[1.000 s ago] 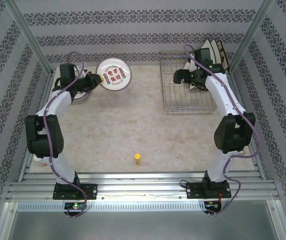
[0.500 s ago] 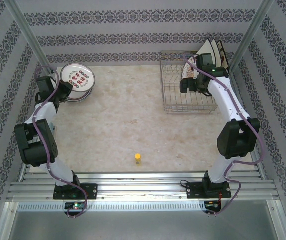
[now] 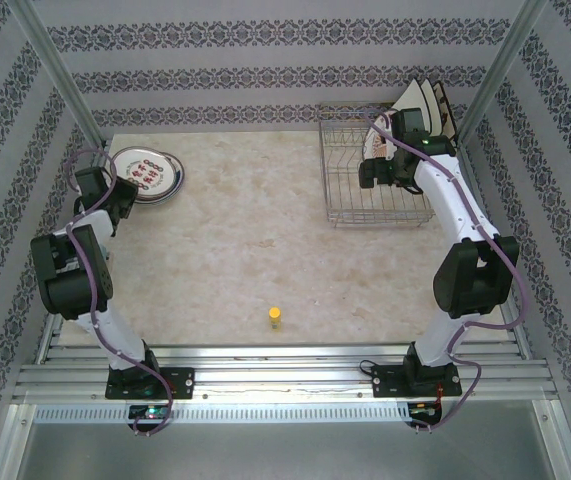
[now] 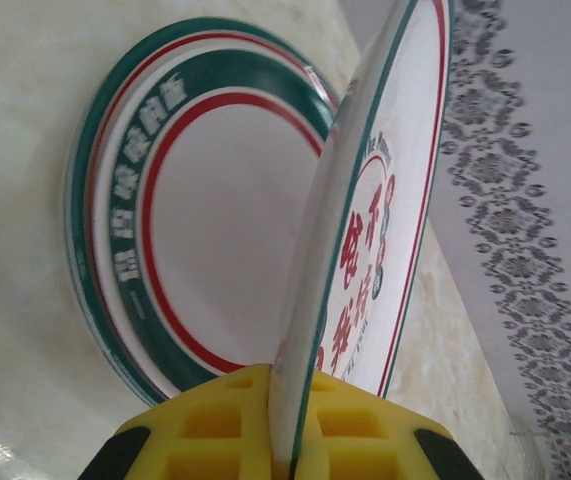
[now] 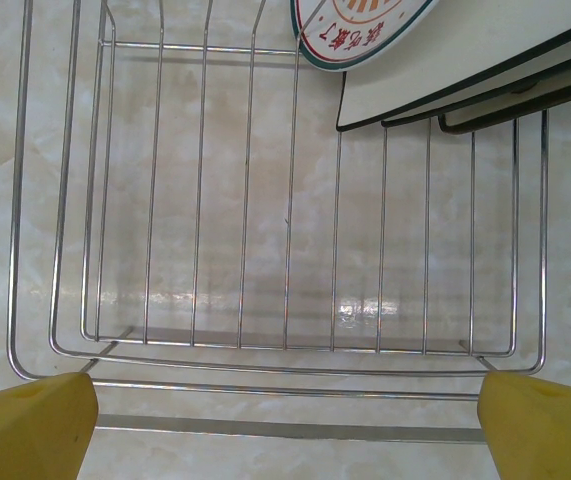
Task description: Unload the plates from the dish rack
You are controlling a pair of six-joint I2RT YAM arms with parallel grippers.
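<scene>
My left gripper holds the rim of the tilted plate, and that plate is already over the flat plate [image 3: 176,176] [image 4: 230,225]. Next, my left gripper needs to lower the held rim toward the flat plate below and release it.
My left gripper [image 4: 290,405] is shut on the rim of a round white plate [image 4: 390,190] with a green edge, a red ring and red characters. That plate stands tilted over another round plate [image 4: 205,210] lying flat on the table. In the top view the left gripper [image 3: 117,192] is at the back left beside these plates [image 3: 147,170]. My right gripper [image 5: 285,420] is open above the dish rack [image 5: 195,200], nothing between its fingers. In the rack's far right end stand a round plate [image 5: 357,25] and square dark-rimmed plates [image 5: 465,65]. From above, the right gripper [image 3: 370,172] hovers over the rack [image 3: 350,205].
A small yellow object [image 3: 276,317] stands on the marble table toward the front middle. Patterned walls close in the back and sides, with metal posts at the back corners. The square plates [image 3: 423,103] lean near the right wall.
The left arm has swung the round plate from the back middle to the back left and lowered it over the plate lying there. The right gripper shifted slightly to the front right over the rack.
</scene>
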